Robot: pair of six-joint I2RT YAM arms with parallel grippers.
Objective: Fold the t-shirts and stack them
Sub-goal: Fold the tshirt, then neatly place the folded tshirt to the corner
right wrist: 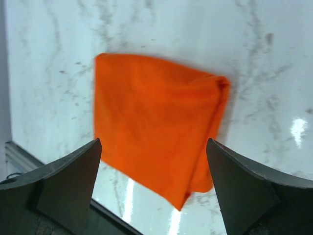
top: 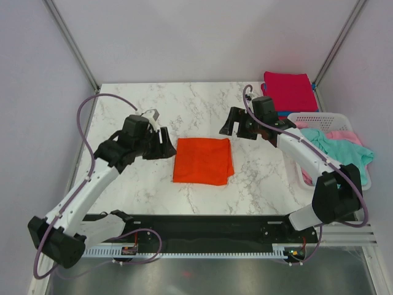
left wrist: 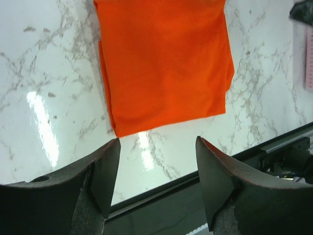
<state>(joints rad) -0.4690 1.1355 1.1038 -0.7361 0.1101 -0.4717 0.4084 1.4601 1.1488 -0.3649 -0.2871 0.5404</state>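
Observation:
The robot's right gripper needs to lower next and draw back onto the orange-red t-shirt's edge facing the basket, near the t-shirt's far corner, because the t-shirt lies folded flat.
The orange-red t-shirt (top: 203, 160) lies folded into a flat square in the middle of the marble table; it also shows in the left wrist view (left wrist: 164, 61) and the right wrist view (right wrist: 156, 122). My left gripper (top: 164, 143) is open and empty, just left of the shirt's far left corner (left wrist: 157, 147). My right gripper (top: 228, 127) is open and empty, above the table beyond the shirt's far right corner (right wrist: 154, 149). A folded magenta t-shirt (top: 287, 90) lies over a blue one (top: 283, 113) at the back right. Teal (top: 334, 150) and pink (top: 344, 136) shirts lie in a basket.
A white slotted basket (top: 319, 118) stands at the right edge of the table (top: 135, 184). A black rail (top: 209, 224) runs along the near edge. Metal frame posts rise at the back corners.

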